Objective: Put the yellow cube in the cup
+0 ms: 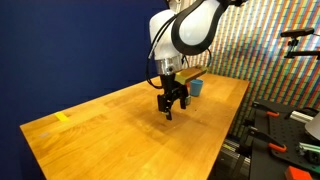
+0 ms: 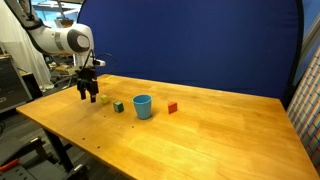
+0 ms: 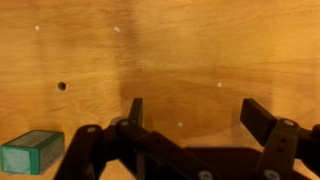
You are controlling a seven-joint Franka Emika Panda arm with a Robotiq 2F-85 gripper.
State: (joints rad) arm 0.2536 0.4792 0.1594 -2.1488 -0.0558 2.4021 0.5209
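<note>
My open gripper will move low across the table toward the cup (image 2: 143,106) until its fingers are around the yellow cube (image 2: 105,98), as they're now over bare wood beside it.
The yellow cube (image 2: 105,98) lies on the wooden table, just beside my gripper (image 2: 88,90) on its cup side. The light-blue cup (image 2: 143,106) stands upright further along; it also shows behind the gripper in an exterior view (image 1: 196,87). My gripper (image 1: 170,104) hovers low over the table, open and empty. In the wrist view its two fingers (image 3: 198,115) are spread over bare wood. The yellow cube is out of the wrist view and I cannot make it out behind the gripper in an exterior view.
A small green block (image 2: 118,106) lies between the cube and the cup, and shows at the wrist view's lower left (image 3: 32,152). An orange-red block (image 2: 172,107) sits past the cup. A yellow tape strip (image 1: 63,117) lies near a table end.
</note>
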